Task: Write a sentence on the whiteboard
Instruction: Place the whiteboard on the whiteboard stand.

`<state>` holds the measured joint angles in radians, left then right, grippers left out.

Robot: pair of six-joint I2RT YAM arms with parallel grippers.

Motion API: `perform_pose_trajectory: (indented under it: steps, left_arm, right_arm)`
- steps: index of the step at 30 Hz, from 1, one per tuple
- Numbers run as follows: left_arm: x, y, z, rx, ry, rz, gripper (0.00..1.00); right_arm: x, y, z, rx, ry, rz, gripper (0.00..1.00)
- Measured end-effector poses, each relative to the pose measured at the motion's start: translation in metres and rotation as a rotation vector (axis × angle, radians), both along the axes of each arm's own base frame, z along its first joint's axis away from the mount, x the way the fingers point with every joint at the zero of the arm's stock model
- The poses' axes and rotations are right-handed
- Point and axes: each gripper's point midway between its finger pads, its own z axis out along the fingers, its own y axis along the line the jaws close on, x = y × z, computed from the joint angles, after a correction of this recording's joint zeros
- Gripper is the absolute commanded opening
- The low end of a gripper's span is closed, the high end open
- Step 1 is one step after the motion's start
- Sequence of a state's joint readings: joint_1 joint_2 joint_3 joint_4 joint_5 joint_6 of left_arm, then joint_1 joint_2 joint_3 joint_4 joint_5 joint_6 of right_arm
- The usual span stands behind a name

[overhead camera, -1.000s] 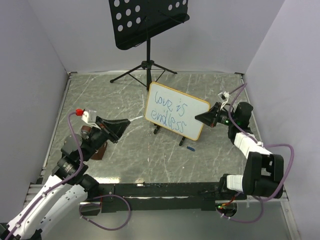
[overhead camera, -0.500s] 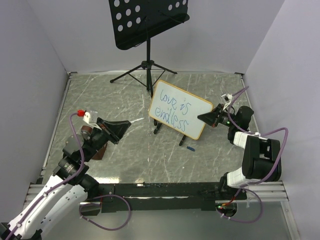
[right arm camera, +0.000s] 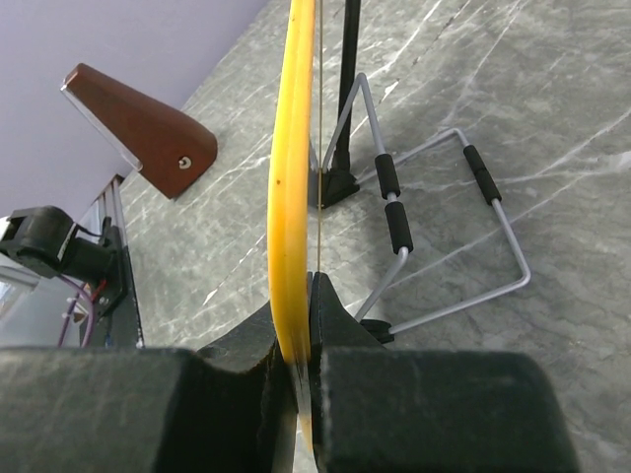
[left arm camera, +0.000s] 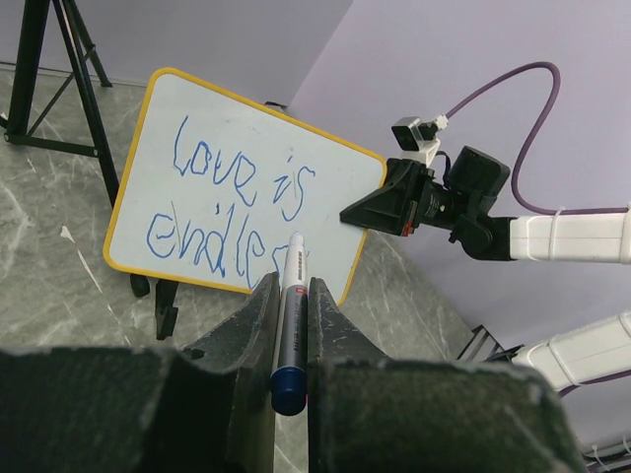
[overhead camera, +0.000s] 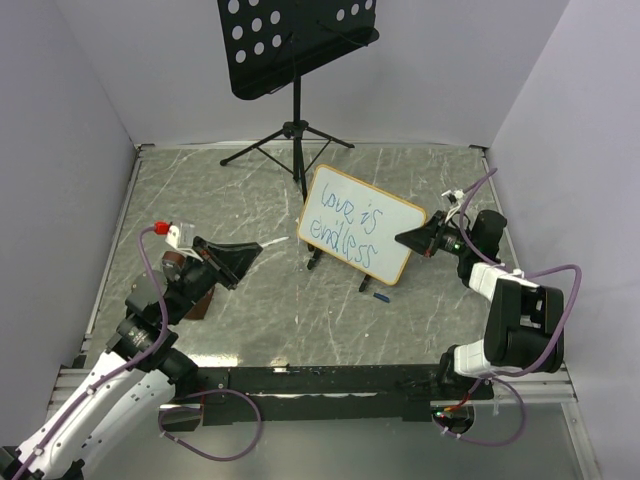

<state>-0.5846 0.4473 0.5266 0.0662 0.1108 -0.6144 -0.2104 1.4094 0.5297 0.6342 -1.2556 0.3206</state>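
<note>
The robot will swing its right gripper with a small turn that straightens the slanted whiteboard and let go of the pinched yellow frame (overhead camera: 405,260), as "love is endless" is fully written.
The whiteboard (overhead camera: 385,225) is held tilted by my right gripper at mid table, with a thin yellowish frame. The sentence (overhead camera: 345,222) "love is endless" is on it in blue, in two lines, and also shows in the left wrist view (left arm camera: 232,187). My right gripper (overhead camera: 408,239) is shut on the board's right edge; the right wrist view shows the yellow frame (right arm camera: 293,177) pinched in the right gripper (right arm camera: 301,296). My left gripper (overhead camera: 255,248) is left of the board, apart from it, shut on a blue-ended marker (left arm camera: 288,315) that points at the board.
A black perforated music stand (overhead camera: 295,40) on a tripod stands behind the board. A brown wedge-shaped block (overhead camera: 197,300) lies by the left arm. A small blue cap (overhead camera: 380,296) lies in front of the board. The board's wire legs (right arm camera: 434,227) spread behind it.
The board has turned slightly, its top left corner shifting right, with the right gripper still on its edge. The right arm's elbow has shifted. The left arm has not moved.
</note>
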Motion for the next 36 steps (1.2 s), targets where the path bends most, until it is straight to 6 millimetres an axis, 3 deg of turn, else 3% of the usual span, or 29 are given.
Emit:
perform_pose_trajectory:
  steps: [14, 21, 29, 36]
  left_arm:
    - [-0.003, 0.001, 0.002, -0.005, -0.008, -0.006, 0.01]
    - [-0.001, -0.001, 0.0, 0.001, -0.001, -0.01, 0.01]
    - [-0.001, -0.004, -0.002, 0.008, 0.006, -0.023, 0.01]
    - [0.0, -0.004, -0.004, 0.011, 0.01, -0.023, 0.01]
  right_arm:
    - [0.013, 0.0, 0.002, 0.064, 0.023, 0.091, 0.0]
    - [0.004, 0.005, -0.023, 0.239, 0.32, 0.12, 0.0]
    - [0.006, 0.005, 0.003, 0.1, 0.068, 0.132, 0.0]
    - [0.017, 0.005, 0.0, 0.028, 0.046, 0.118, 0.0]
